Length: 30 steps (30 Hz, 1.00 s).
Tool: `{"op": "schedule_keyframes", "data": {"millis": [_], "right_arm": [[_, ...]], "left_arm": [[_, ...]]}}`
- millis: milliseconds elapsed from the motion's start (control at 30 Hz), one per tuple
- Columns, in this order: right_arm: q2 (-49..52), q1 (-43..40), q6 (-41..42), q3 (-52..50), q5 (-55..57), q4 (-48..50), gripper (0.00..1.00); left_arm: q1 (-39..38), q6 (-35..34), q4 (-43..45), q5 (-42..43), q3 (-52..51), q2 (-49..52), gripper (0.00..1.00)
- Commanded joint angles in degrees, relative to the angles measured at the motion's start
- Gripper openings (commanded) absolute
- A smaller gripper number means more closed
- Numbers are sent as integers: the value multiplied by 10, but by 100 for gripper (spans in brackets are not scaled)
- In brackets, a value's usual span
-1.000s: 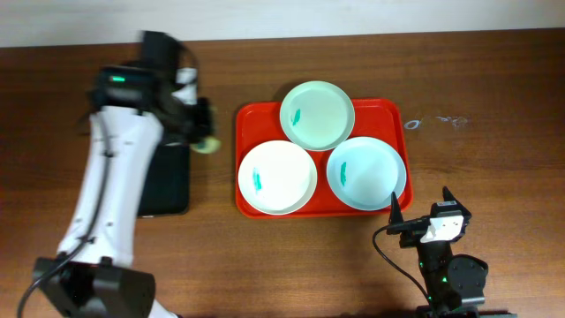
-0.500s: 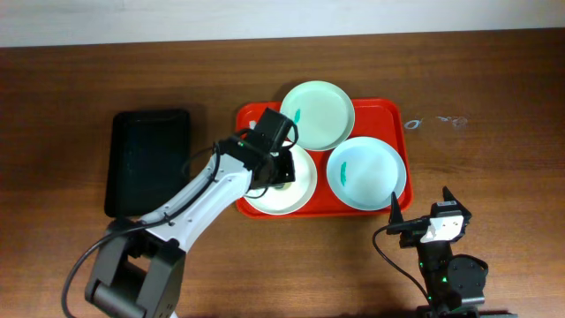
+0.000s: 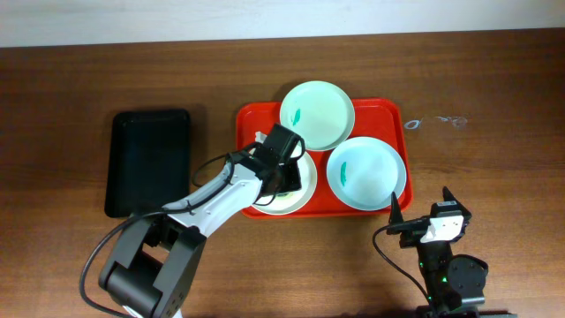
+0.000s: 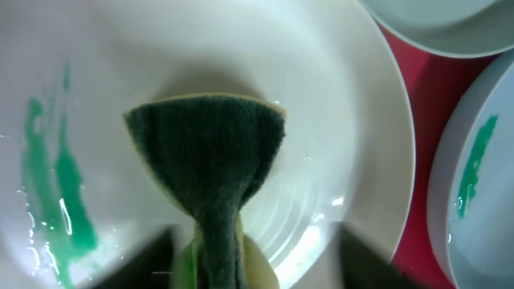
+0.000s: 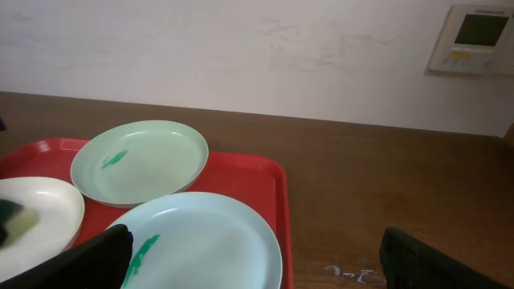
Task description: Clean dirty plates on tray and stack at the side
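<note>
My right gripper swings over the pale blue plate [image 3: 366,172] next and down onto the white plate's nearer rim [image 3: 315,174], as that lies to its left in the overhead view.
Three plates lie on the red tray [image 3: 247,119]: a mint green plate [image 3: 318,115] at the back, a white plate [image 3: 256,181] front left, a pale blue plate [image 3: 366,172] front right. Each shows a teal smear. My left gripper [image 3: 287,177] hangs over the white plate [image 4: 337,96], jaws open, with a dark green sponge [image 4: 209,152] resting on the plate between them. The right finger stands apart from the sponge. My right gripper [image 3: 419,199] is open near the table's front, right of the tray, holding nothing; its view shows the pale blue plate [image 5: 201,241] and mint plate [image 5: 140,160].
A smaller black tray [image 3: 148,159] lies on the wooden table left of the red tray. Small wet marks [image 3: 437,121] sit on the table right of the red tray. A wall with a white panel [image 5: 474,36] stands behind the table.
My left arm swung from over the black tray to the white plate, carrying the sponge. Its jaws, shut on the sponge before, now stand apart. The right arm has not moved.
</note>
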Motion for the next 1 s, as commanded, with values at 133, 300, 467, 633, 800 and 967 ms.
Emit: {"op": "schedule_keyframes", "data": {"millis": [133,300,467,633,800,967], "right_arm": [[-4,-4,-4,-3,5,-4,99],[-4,-4,-4,-3,5,-4,98],[-4,-4,-4,-3,5,-4,99],[-4,-3,68,-3,-153,46,99],[-3,-3,270,-3,-478,168,99],[-3,-4,443,15,-388,584,99]], "left_arm": [[47,27,-103,-2,81,-85,99],[107,27,-212,-45,111,-196,99],[169,26,-346,-165,111,-289,99],[198,26,-420,-186,111,-318,99],[198,26,-422,-186,111,-318,99],[198,26,-421,-166,111,-318,99]]}}
